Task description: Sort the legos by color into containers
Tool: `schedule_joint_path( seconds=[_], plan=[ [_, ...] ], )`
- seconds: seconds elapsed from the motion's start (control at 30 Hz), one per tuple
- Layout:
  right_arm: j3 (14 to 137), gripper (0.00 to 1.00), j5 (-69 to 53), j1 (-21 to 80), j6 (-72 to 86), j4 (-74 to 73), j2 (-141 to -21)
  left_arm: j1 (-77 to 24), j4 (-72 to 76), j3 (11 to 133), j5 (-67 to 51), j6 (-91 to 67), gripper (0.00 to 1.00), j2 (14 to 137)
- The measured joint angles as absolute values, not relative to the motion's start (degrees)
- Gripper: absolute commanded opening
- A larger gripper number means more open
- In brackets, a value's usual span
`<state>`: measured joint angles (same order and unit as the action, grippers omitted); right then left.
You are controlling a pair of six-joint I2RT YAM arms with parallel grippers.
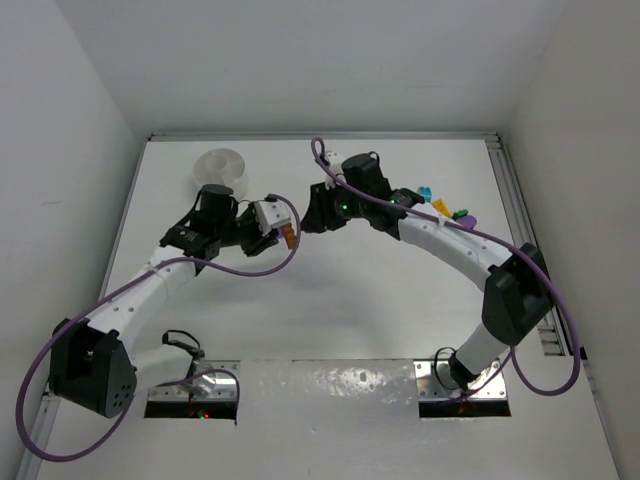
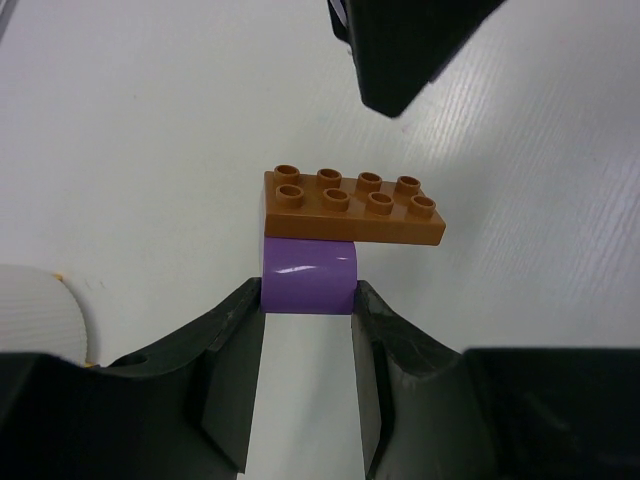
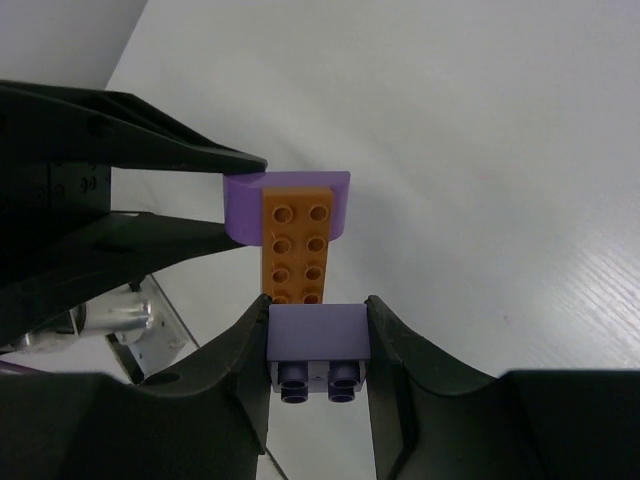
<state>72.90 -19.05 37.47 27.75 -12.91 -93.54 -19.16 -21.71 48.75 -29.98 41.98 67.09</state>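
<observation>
I will move my right gripper back from the orange plate (image 2: 352,205), toward my base, and lower it to let go of the lavender brick, because bare tabletop is below the gripper there.
My left gripper (image 2: 307,298) is shut on a purple curved lego (image 2: 308,276). An orange eight-stud plate (image 2: 352,205) sits on top of that lego, above the table. My right gripper (image 3: 318,305) is shut on a lavender two-by-two brick (image 3: 318,335), its tubes facing the camera. In the right wrist view the orange plate (image 3: 297,250) runs from that brick to the purple lego (image 3: 238,205); I cannot tell whether brick and plate touch. Both grippers meet mid-table (image 1: 298,225). The white divided bowl (image 1: 220,167) stands at the back left.
Loose legos lie at the back right beside the right arm: teal (image 1: 424,191), yellow (image 1: 438,205), green (image 1: 450,213) and purple (image 1: 464,217). A metal rail (image 1: 520,220) runs along the right edge. The bowl's ribbed wall (image 2: 35,310) shows left of my left fingers.
</observation>
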Motion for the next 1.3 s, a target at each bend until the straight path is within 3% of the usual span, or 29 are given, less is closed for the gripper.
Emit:
schedule_joint_path(
  seconds=[0.63,1.03,1.23,1.3],
  plan=[
    [71.8,0.0,-19.7,38.1,28.3,-13.5,-93.5,-19.4,-18.2,50.1,-27.1,40.5,0.0,66.3],
    [71.5,0.0,5.1,38.3,29.3,-30.1,-102.0,-19.4,-17.7,48.0,-21.3,39.1,0.0,66.2],
    [69.2,0.0,9.0,38.3,30.3,-35.7,-107.3,-19.4,-16.4,48.0,-20.8,38.3,0.0,66.2],
    [68.7,0.07,8.9,38.3,30.5,-36.2,-108.1,-19.4,-16.1,48.0,-20.7,38.2,0.0,66.2]
  ],
)
